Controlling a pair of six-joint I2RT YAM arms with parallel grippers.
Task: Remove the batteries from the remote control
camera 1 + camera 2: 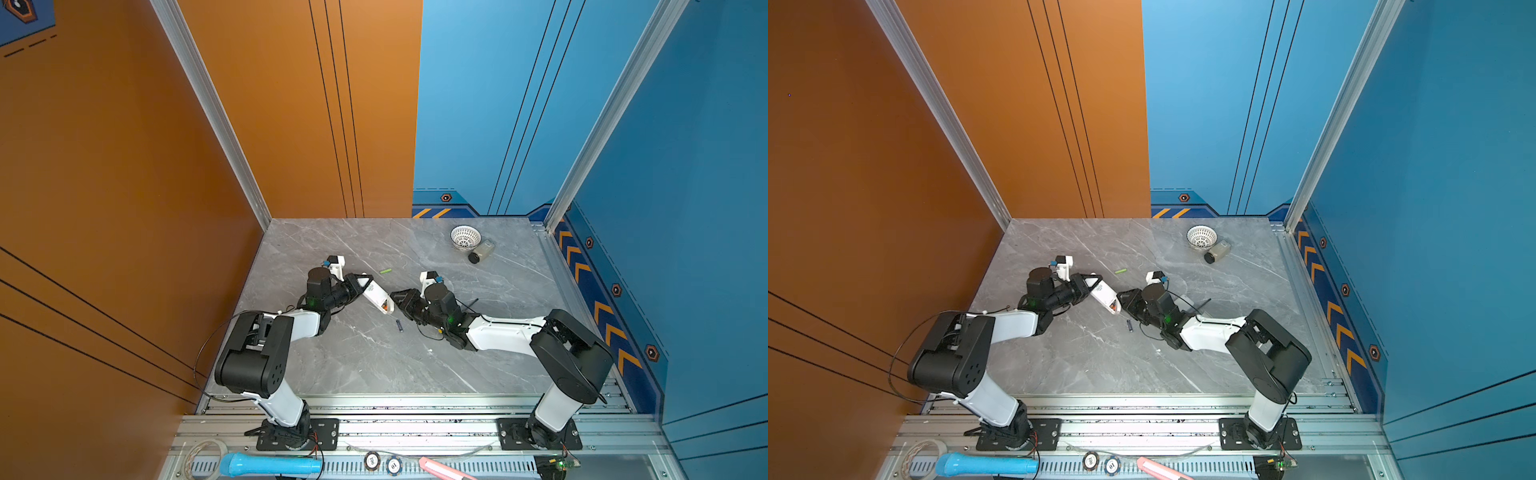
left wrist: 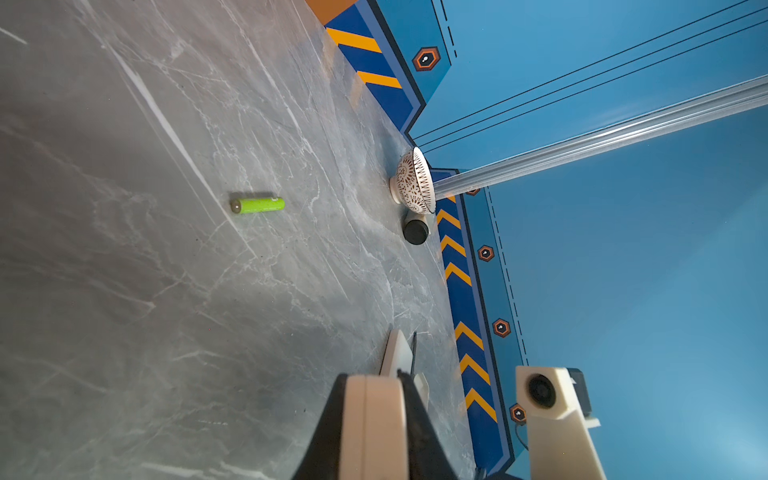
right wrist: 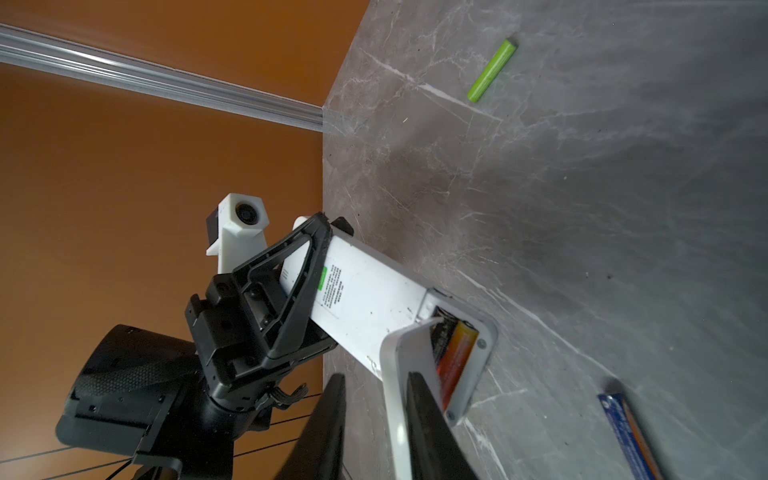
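Observation:
I should next move my left gripper back and down to a bare part of the tabletop and let go of the white remote control (image 1: 376, 294) there.
My left gripper (image 1: 365, 285) is shut on the white remote control (image 1: 376, 294), holding it slanted with its battery end low near the table. In the right wrist view the compartment is uncovered. An orange-red battery (image 3: 455, 357) lies in it beside a dark one (image 3: 440, 332). The white lid (image 3: 395, 374) stands up from the compartment between the fingers of my right gripper (image 3: 376, 374). It lies against one finger, and a strip of table shows between it and the other. A green battery (image 1: 385, 271) and a bluish battery (image 1: 400, 325) lie loose on the table.
A white perforated bowl (image 1: 465, 237) and a small jar (image 1: 481, 252) lying on its side sit at the back right. A thin dark rod (image 2: 414, 345) lies behind my right arm. Orange and blue walls close in the grey marble table (image 1: 374, 365).

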